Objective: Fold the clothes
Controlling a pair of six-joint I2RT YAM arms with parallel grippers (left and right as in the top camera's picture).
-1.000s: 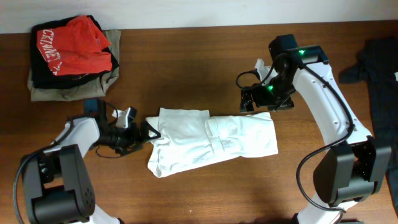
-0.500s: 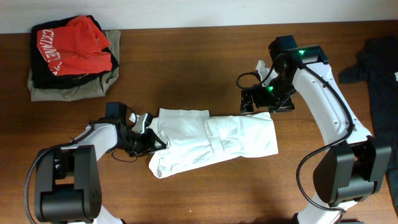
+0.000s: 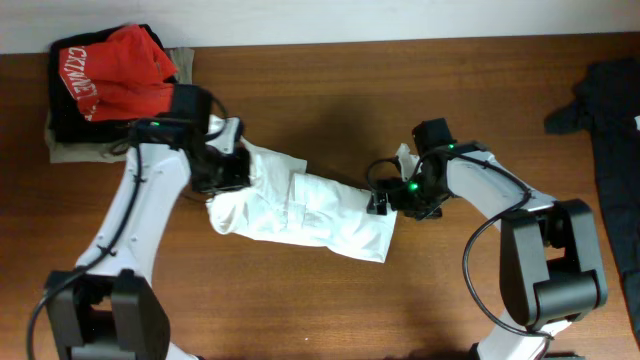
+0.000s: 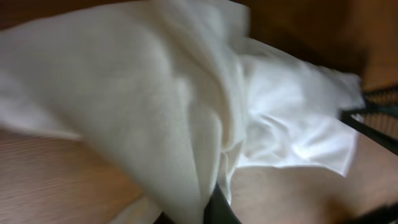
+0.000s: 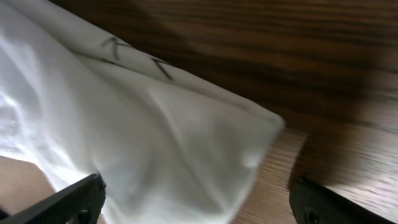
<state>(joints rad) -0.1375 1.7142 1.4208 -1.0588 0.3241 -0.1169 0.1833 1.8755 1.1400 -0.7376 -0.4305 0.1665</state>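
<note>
My right gripper comes up off the white garment's corner toward my left gripper next, then should close on the white cloth [image 3: 294, 204] higher above the table than it is now, as my left gripper brings the cloth over.
A white garment [image 3: 305, 208] lies bunched and partly folded mid-table. My left gripper [image 3: 236, 166] is shut on its left end, which is raised off the wood. In the left wrist view the white garment [image 4: 155, 99] covers part of the frame and drapes over my left gripper [image 4: 208, 213], with the tips of both dark fingers [image 4: 219, 210] showing. At the cloth's right end my right gripper [image 3: 386, 199] stands open. In the right wrist view its fingers [image 5: 68, 202] sit wide apart on either side of a corner of the white garment [image 5: 143, 130], my right gripper [image 5: 199, 205] low over it.
A stack of folded clothes [image 3: 115, 88], red on black on olive, sits at the far left corner. A dark garment [image 3: 600, 95] lies loose at the far right edge. Bare wood table [image 3: 330, 310] runs along the front.
The left gripper closed on the garment's left end and carried it up and back. The garment slid left and bunched. The right arm came down to its right end, still open.
</note>
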